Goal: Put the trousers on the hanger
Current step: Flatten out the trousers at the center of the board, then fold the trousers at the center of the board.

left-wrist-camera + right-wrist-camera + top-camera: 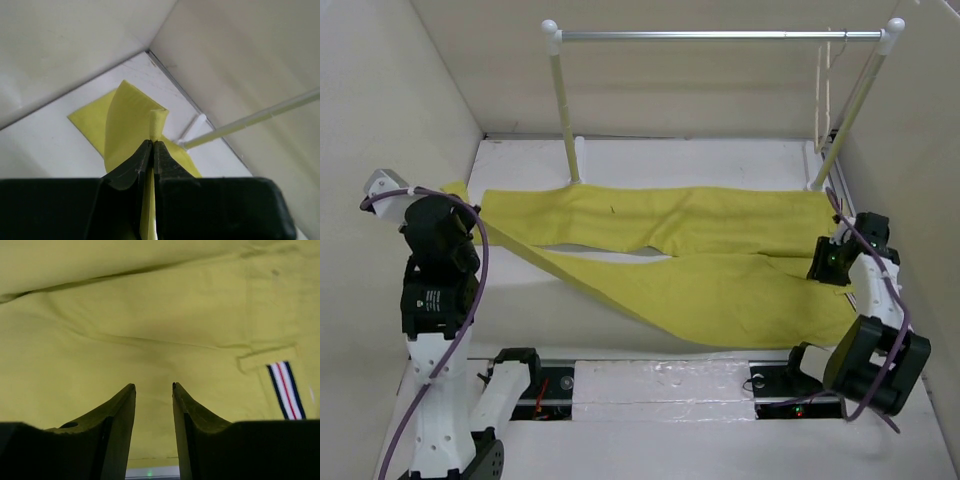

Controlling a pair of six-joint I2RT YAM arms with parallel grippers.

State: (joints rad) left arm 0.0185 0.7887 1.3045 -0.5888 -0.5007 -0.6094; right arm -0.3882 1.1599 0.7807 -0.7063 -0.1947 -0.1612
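I will next draw my right gripper back, turn it and lower it onto the near corner of the waistband end (848, 322), because the left gripper already holds the near leg.
The mustard-yellow trousers (720, 235) lie spread across the table, waistband to the right and legs to the left. My left gripper (468, 222) is shut on the end of the near leg (127, 120) and holds it lifted off the table, cloth pinched between the jaws of the left gripper (152, 143). My right gripper (823, 262) hovers open over the waistband, nothing between the jaws of the right gripper (153, 386). The striped tab (285, 390) lies just right of them. The cream hanger (823, 85) hangs at the rail's right end.
A metal rail (720, 35) on two white posts stands at the back of the table. Beige walls close in the left, right and back sides. One post (250, 120) shows beyond the lifted leg in the left wrist view.
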